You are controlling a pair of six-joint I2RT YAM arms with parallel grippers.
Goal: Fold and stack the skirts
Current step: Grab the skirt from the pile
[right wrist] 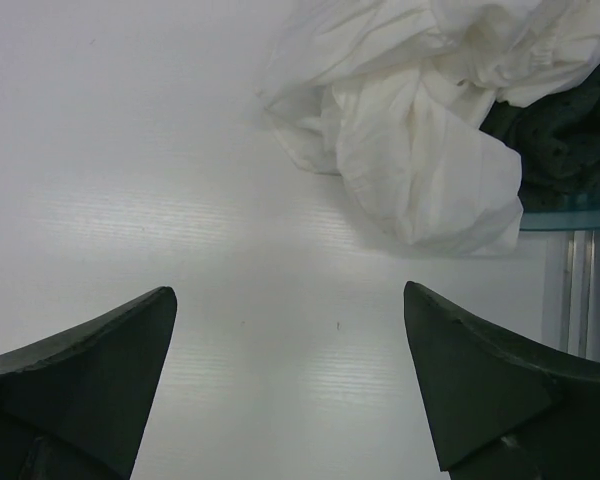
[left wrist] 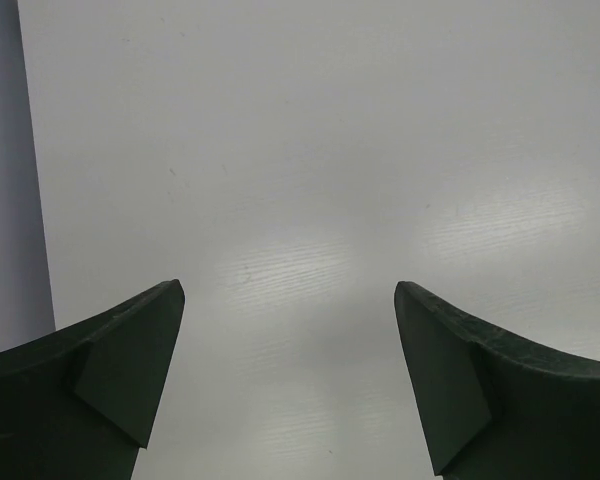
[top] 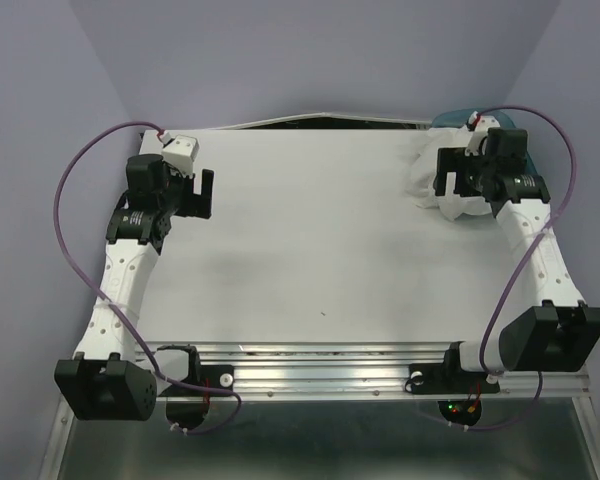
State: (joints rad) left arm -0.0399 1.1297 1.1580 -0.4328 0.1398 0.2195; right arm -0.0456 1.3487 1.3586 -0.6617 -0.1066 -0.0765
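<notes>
Because only bare table shows between its fingers, I need to move my right gripper outward and toward the bin (right wrist: 570, 218), turning and lowering it onto the white skirt's fold.
A crumpled white skirt (right wrist: 420, 110) lies at the table's far right corner, spilling out of a teal bin (right wrist: 570, 218). In the top view the white skirt (top: 423, 178) sits partly under my right arm. A dark dotted skirt (right wrist: 570, 130) lies bunched inside the bin behind the white one. My right gripper (right wrist: 290, 295) is open just short of the white skirt, with only bare table between its fingers; the top view shows the right gripper (top: 443, 173) at the cloth's left edge. My left gripper (left wrist: 290, 295) is open and empty over bare table; the top view places the left gripper (top: 204, 195) at the far left.
The white table (top: 320, 250) spreads between the arms, with purple walls behind and to the sides. The teal bin (top: 456, 117) stands at the back right corner. A metal rail (top: 320, 365) runs along the near edge.
</notes>
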